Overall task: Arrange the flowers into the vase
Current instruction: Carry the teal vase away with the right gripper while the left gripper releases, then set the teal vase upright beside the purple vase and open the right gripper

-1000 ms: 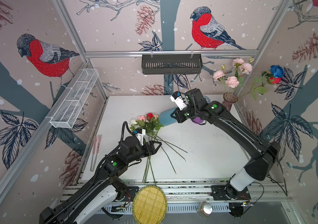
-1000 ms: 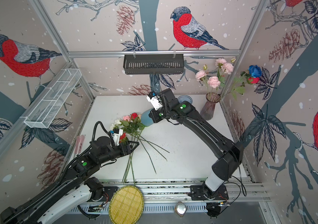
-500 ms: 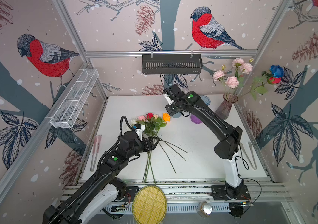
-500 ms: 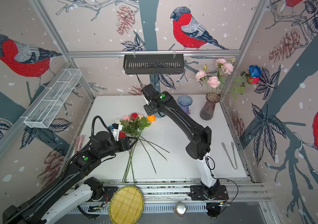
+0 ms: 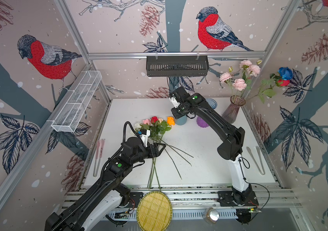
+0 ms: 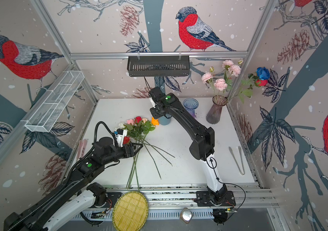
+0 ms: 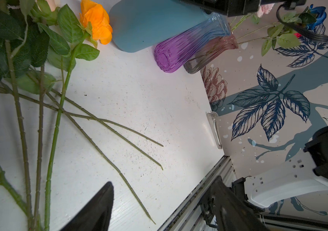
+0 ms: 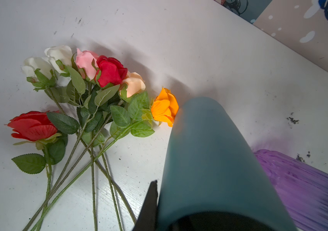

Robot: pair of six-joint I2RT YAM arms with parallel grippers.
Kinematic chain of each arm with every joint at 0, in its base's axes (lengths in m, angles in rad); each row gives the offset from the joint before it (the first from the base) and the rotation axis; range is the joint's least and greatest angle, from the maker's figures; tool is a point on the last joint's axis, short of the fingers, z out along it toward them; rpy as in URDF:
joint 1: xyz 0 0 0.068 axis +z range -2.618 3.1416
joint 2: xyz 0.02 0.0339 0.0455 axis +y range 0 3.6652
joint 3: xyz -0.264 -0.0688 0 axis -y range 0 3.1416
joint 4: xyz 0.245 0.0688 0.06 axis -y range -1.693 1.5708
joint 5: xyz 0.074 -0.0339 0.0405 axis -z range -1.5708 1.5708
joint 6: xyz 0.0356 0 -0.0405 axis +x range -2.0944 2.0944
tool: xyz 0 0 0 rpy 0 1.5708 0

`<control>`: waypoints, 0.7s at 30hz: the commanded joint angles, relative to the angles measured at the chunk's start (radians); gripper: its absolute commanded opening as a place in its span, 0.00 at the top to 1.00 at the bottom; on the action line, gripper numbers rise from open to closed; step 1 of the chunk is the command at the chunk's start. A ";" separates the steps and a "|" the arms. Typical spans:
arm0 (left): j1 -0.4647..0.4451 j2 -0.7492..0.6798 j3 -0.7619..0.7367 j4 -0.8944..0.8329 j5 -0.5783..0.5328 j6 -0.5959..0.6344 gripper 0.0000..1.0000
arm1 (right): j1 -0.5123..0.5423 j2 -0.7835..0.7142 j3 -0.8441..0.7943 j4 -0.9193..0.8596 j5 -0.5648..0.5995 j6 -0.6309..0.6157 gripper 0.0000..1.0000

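Note:
My right gripper moves down next with the vase to the tabletop (image 8: 199, 98) beside the orange rose (image 5: 170, 120), easing clear of the close petals, and releases the vase's rim.
Several flowers (image 5: 155, 126) lie bunched on the white table (image 5: 209, 160), white, pink, red, peach and orange heads toward the back, green stems fanned toward the front. My left gripper (image 5: 160, 149) hangs open over the stems; in the left wrist view its fingertips (image 7: 110, 184) stand wide apart above one stem (image 7: 119, 172). The teal vase (image 5: 181, 121) stands right of the orange rose (image 5: 170, 120). My right gripper (image 8: 160, 190) is shut on the vase's rim from above, one finger outside the wall, the other hidden inside.
A blue-to-purple glass vase (image 5: 202, 122) stands behind the right arm. At the back right a smoky glass vase (image 5: 234, 108) holds pink peonies (image 5: 239, 84) and a blue rose (image 5: 285, 73). Metal tongs (image 5: 256, 160) lie right, pink tongs (image 5: 99, 152) left, a woven tray (image 5: 154, 210) in front.
The right arm has come down and reached further out from its base, and the teal vase has gone from tilted to upright beside the orange rose, which now shows. The left gripper shifted slightly over the stems.

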 commanded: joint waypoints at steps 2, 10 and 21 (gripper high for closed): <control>0.004 -0.003 -0.008 0.039 0.024 0.010 0.22 | -0.015 0.020 0.033 0.086 0.004 -0.036 1.00; 0.005 -0.011 -0.009 0.036 0.017 0.005 0.22 | -0.039 0.071 0.095 0.071 0.006 -0.047 0.99; 0.007 0.007 -0.008 0.042 0.020 0.010 0.22 | -0.051 0.082 0.099 0.077 -0.024 -0.054 0.86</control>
